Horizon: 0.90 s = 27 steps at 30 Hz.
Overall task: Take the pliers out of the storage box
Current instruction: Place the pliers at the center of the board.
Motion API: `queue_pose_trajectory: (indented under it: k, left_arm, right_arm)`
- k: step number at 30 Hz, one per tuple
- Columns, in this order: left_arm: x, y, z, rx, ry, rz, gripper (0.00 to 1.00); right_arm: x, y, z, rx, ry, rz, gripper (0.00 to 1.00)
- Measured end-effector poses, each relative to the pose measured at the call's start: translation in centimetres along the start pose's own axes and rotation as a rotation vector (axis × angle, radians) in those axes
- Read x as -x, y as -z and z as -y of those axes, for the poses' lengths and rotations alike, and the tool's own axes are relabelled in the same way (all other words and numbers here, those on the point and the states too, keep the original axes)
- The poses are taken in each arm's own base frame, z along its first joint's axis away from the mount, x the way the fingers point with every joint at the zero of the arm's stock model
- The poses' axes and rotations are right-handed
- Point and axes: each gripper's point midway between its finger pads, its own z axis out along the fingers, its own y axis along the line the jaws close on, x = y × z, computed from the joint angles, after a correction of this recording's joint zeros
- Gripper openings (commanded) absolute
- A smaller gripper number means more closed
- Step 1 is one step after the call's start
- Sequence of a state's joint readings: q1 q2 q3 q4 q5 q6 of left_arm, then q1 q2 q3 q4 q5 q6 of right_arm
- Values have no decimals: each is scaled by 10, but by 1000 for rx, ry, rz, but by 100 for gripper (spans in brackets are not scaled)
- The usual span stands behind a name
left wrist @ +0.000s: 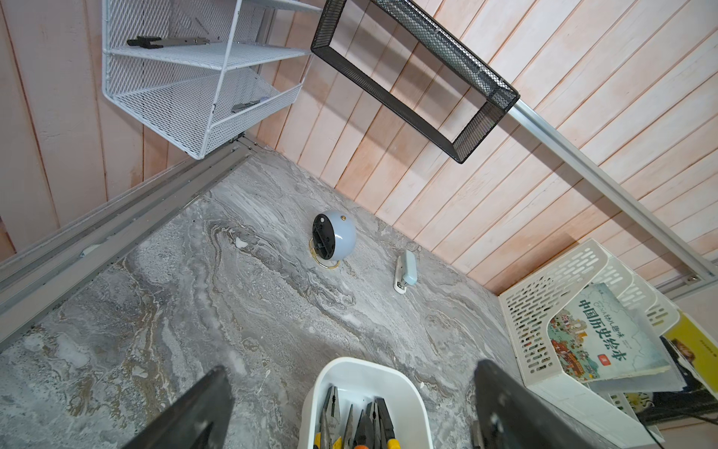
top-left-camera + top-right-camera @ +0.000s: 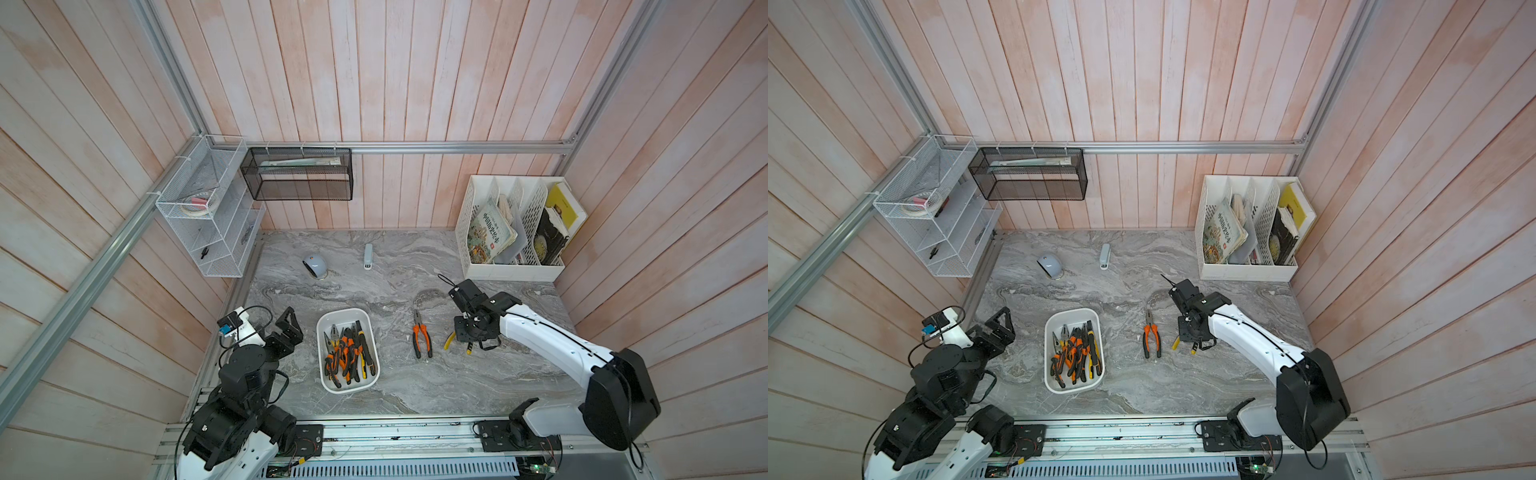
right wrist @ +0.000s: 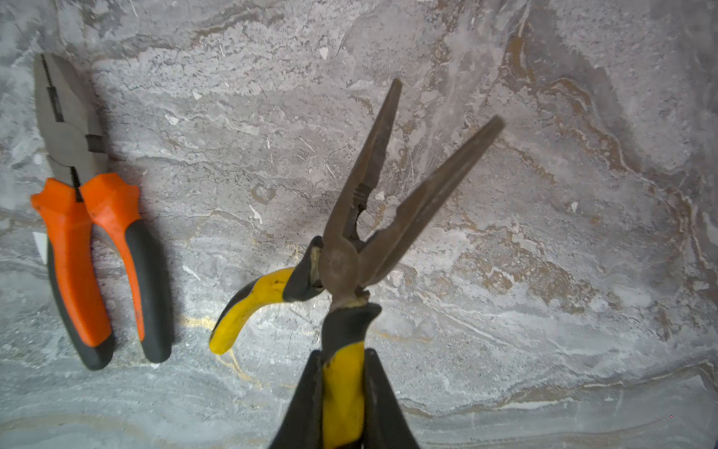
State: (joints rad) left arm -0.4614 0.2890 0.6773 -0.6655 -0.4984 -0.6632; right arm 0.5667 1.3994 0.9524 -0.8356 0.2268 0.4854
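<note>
The bare marble beside the orange-handled pliers is below and has room for the long-nosed pliers, so my right gripper should lower them toward it and let go of their handle.
The white storage box (image 2: 345, 312) (image 2: 1073, 311) (image 1: 361, 367) lies on the marble table with several pliers (image 2: 349, 353) (image 2: 1077, 353) (image 1: 365, 423) piled inside. A pair of orange-handled pliers (image 2: 422, 338) (image 2: 1151, 338) (image 3: 89, 252) lies on the table to the box's right. Further right, my right gripper (image 2: 467, 343) (image 3: 344, 361) is shut on one yellow handle of long-nosed pliers (image 3: 349, 264), whose steel jaws are splayed open. Their other handle hangs free. My left gripper (image 2: 291, 324) (image 2: 1003, 322) (image 1: 349, 369) stands open and empty just left of the box.
A round blue-grey device (image 2: 314, 266) and a small stapler (image 2: 368, 256) sit near the back wall. A white perforated file rack (image 2: 515, 228) with books fills the back right corner. A white wire-mesh shelf (image 2: 208, 212) and a black mesh basket (image 2: 299, 174) hang on the walls.
</note>
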Motion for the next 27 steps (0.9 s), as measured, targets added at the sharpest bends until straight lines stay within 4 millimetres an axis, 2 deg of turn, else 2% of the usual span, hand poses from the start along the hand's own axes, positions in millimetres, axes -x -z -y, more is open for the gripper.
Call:
queue_pose_trajectory:
  k: [5,12,17,21,23,27]
  left_arm:
    - [0,0,1,-3,-1,-1,100]
    - [0,0,1,-4,-1,-2,100]
    - [0,0,1,-4,-1,-2,100]
    - [0,0,1,-3,-1,-2,100]
    - [0,0,1,-3,-1,-2,100]
    - [0,0,1,-3,-1,-2,100]
  right_arm:
    - [4,-27,-8,-22,40,-26,0]
    - [12,-51,-19,-14,80,-25,26]
    - [23,-53,-27,15,90,21,41]
    - [25,-53,-26,10,88,27,51]
    - [25,-52,-24,-3,86,28,59]
    - [26,-49,-22,-16,52,23,83]
